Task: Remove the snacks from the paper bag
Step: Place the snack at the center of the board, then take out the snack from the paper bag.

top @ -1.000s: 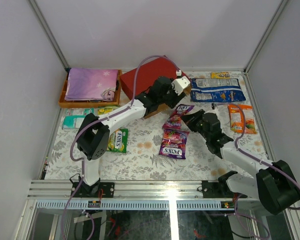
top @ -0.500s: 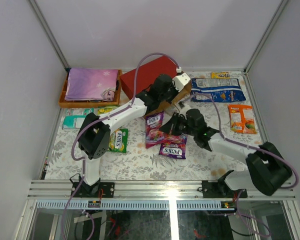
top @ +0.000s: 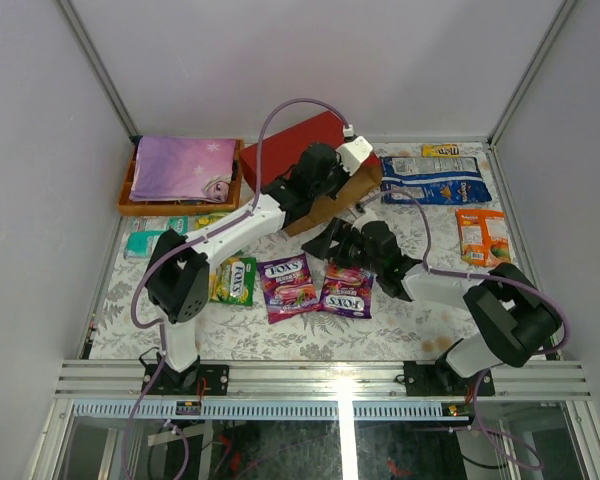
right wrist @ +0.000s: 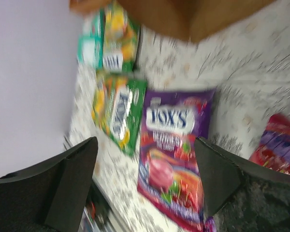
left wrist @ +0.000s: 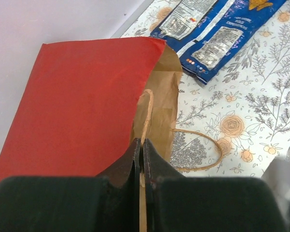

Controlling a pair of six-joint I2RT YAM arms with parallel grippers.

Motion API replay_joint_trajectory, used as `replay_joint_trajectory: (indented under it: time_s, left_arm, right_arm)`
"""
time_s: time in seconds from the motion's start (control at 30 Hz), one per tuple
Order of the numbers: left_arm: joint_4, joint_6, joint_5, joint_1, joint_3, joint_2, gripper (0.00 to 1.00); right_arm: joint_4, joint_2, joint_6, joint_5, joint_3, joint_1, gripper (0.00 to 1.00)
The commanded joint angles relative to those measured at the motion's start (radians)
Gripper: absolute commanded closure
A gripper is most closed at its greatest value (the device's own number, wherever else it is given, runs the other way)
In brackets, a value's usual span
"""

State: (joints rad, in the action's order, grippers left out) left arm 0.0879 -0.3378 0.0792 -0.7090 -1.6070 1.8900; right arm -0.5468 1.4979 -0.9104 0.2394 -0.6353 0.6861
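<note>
The bag's brown opening [top: 334,205] [right wrist: 193,17] lies outward of my right gripper, so I will reach outward with it into that opening, held by my left gripper, and close inside the bag.
The red paper bag [top: 298,148] lies on its side at the back, its brown mouth [left wrist: 160,104] facing right. My left gripper [top: 352,172] [left wrist: 141,145] is shut on the bag's upper loop handle [left wrist: 146,112]. My right gripper [top: 322,243] [right wrist: 145,169] hangs open above a purple Fox's packet [top: 288,285] [right wrist: 173,159], which lies flat and free. Next to it lie another purple packet [top: 346,292] and a green Fox's packet [top: 235,280] [right wrist: 117,113]. A blue-white bag [top: 435,180], an orange packet [top: 483,235], a yellow bar [top: 440,150] and a teal packet [top: 145,243] lie around.
An orange tray [top: 126,205] holding a flat purple patterned item sits at the back left. White walls close in on three sides. A metal rail [top: 330,375] runs along the table's near edge. The second bag handle [left wrist: 203,152] lies loose on the flowered cloth.
My right gripper carried the purple Fox's packet leftward, opened and let it go beside the green packet. My left gripper held the bag's handle and raised the mouth a little.
</note>
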Motion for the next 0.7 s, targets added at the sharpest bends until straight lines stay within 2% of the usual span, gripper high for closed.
replay_joint_trajectory:
  time_s: [0.0,0.13,0.2,0.3,0.5,0.6,0.67]
  left_arm:
    - [-0.036,0.017,0.030,0.017,-0.016,-0.042,1.00]
    - [-0.034,0.025,0.019,0.026,-0.010,-0.058,1.00]
    - [-0.037,0.028,0.016,0.031,-0.003,-0.062,1.00]
    - [-0.042,0.028,-0.001,0.039,0.007,-0.066,1.00]
    - [-0.038,0.031,-0.023,0.047,0.025,-0.082,1.00]
    - [-0.039,0.031,-0.027,0.046,0.034,-0.090,1.00]
    - [-0.039,0.032,-0.025,0.047,0.036,-0.092,1.00]
  right_arm:
    - [-0.403,0.060,-0.273,-0.248,0.071,-0.069,0.15]
    - [-0.669,0.294,-0.450,-0.279,-0.001,-0.090,0.33]
    - [-0.763,0.442,-0.536,-0.287,-0.086,-0.091,0.37]
    - [-0.801,0.587,-0.601,-0.331,-0.208,-0.091,0.38]
    - [-0.673,0.743,-0.642,-0.459,-0.426,-0.117,0.36]
    - [-0.546,0.791,-0.656,-0.489,-0.530,-0.131,0.35]
    - [-0.389,0.815,-0.674,-0.507,-0.608,-0.135,0.34]
